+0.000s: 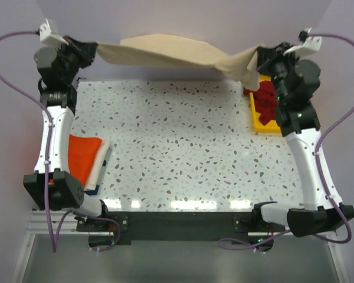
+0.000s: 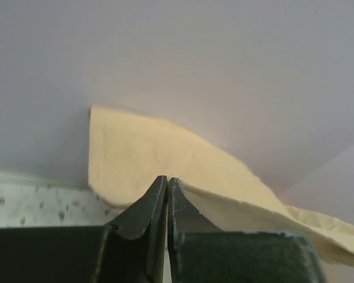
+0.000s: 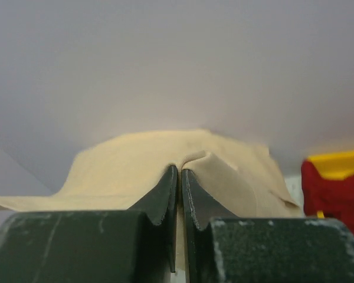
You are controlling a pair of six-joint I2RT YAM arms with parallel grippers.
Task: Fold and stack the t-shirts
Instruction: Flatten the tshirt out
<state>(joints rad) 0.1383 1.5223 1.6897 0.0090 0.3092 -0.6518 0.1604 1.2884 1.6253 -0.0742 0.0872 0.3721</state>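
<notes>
Bare speckled tabletop (image 1: 117,135) beside the white/blue shirt lies below my left gripper and back from it. My left gripper should next move back and down there and release the beige cloth.
A beige t-shirt (image 1: 165,53) hangs stretched in the air across the table's far edge, held at both ends. My left gripper (image 1: 89,48) is shut on its left end, with the cloth (image 2: 165,153) pinched between the black fingers (image 2: 143,209). At the other end my right gripper (image 1: 261,58) is shut on the same shirt (image 3: 165,159), which bunches over the fingertips (image 3: 203,197). A folded bright orange t-shirt (image 1: 82,154) lies on a white/blue one (image 1: 100,168) at the table's left edge. Dark red t-shirts (image 1: 268,100) lie in a heap at the right.
A yellow tray (image 1: 265,122) at the table's right edge holds the dark red shirts; it also shows in the right wrist view as the tray (image 3: 336,162). The speckled white tabletop (image 1: 171,141) spreads between the arms. A pale wall rises behind the far edge.
</notes>
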